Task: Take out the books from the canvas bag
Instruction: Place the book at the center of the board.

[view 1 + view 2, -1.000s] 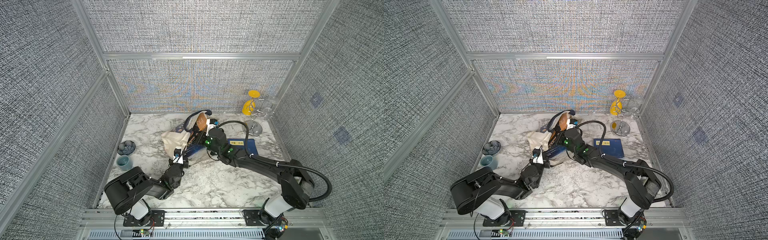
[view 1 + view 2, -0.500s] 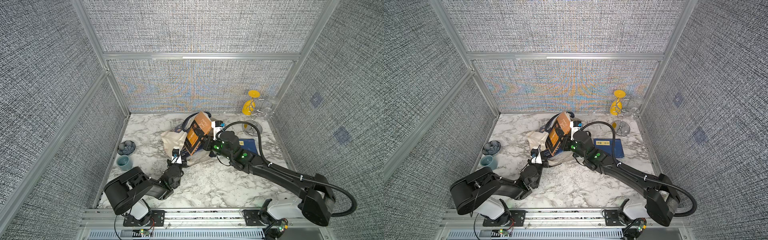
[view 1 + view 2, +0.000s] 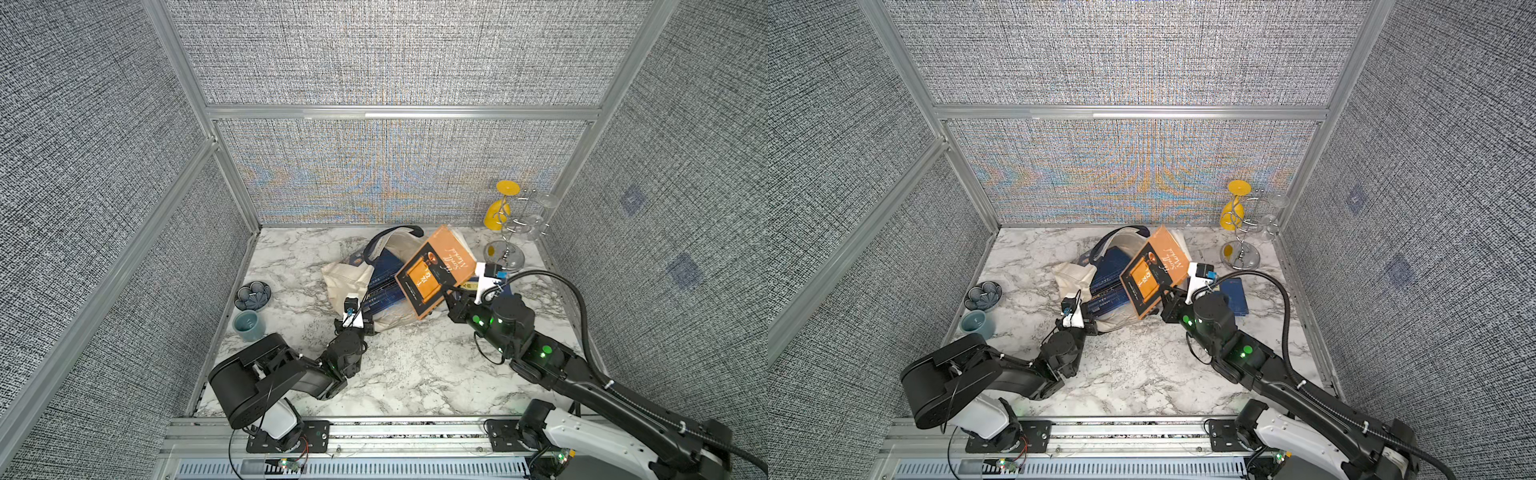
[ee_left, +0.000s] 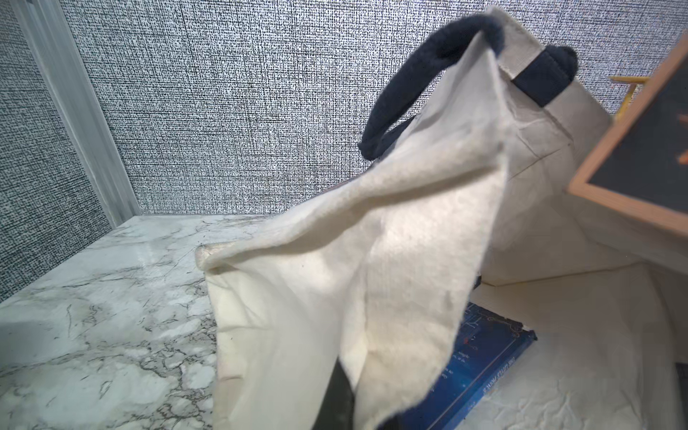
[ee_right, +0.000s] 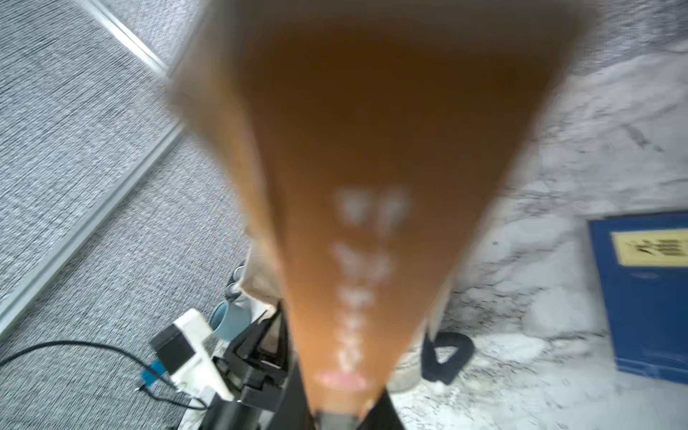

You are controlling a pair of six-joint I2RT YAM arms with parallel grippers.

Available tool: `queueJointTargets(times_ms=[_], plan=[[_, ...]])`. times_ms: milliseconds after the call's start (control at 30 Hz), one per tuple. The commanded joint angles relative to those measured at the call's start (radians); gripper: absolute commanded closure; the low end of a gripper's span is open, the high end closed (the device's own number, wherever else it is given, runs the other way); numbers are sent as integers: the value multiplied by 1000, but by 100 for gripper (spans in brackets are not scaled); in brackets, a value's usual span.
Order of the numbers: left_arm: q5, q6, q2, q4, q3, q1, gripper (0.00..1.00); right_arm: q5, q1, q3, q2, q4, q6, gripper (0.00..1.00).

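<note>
I should next move my right gripper back and down. I should release the tilted orange-brown book flat on the marble (image 3: 488, 349) beside the labelled navy book, because that spot is clear.
The cream canvas bag (image 3: 347, 278) lies slumped at the back middle of the marble table, its navy handle (image 3: 395, 230) arched up. Dark navy books (image 3: 384, 282) show in its mouth. My left gripper (image 3: 368, 328) is shut on the bag's near fabric edge (image 4: 372, 242), with a navy book (image 4: 484, 357) lying beyond it. Over the bag's right side my right gripper (image 3: 451, 297) is shut on the lower edge of an orange-brown book (image 3: 436, 270), tilted in the air and filling the right wrist view (image 5: 372, 149). One navy book with a yellow label (image 3: 1235, 295) lies flat on the table.
A teal cup (image 3: 248, 325) and a dark flower-shaped dish (image 3: 252, 296) stand by the left wall. A wire glass rack (image 3: 505, 249) with a yellow glass (image 3: 496, 216) and clear glasses fills the back right corner. Fabric walls close in three sides.
My right gripper has drawn the orange-brown book up out of the bag and toward the right. The left gripper has kept its hold on the bag's edge.
</note>
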Motion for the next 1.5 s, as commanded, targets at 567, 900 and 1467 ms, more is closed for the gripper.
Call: queueJointTargets(times_ms=[567,900,1467], plan=[[12,-6,-3,40,12,-4,100,470,12,-377,-445,-468,711,100],[6,8,-10,41,11,-4,100,472,28,-372,-472,-530,733,100],[12,0,-28,41,5,-10,100,317,31,-487,-421,-537,1022,100]])
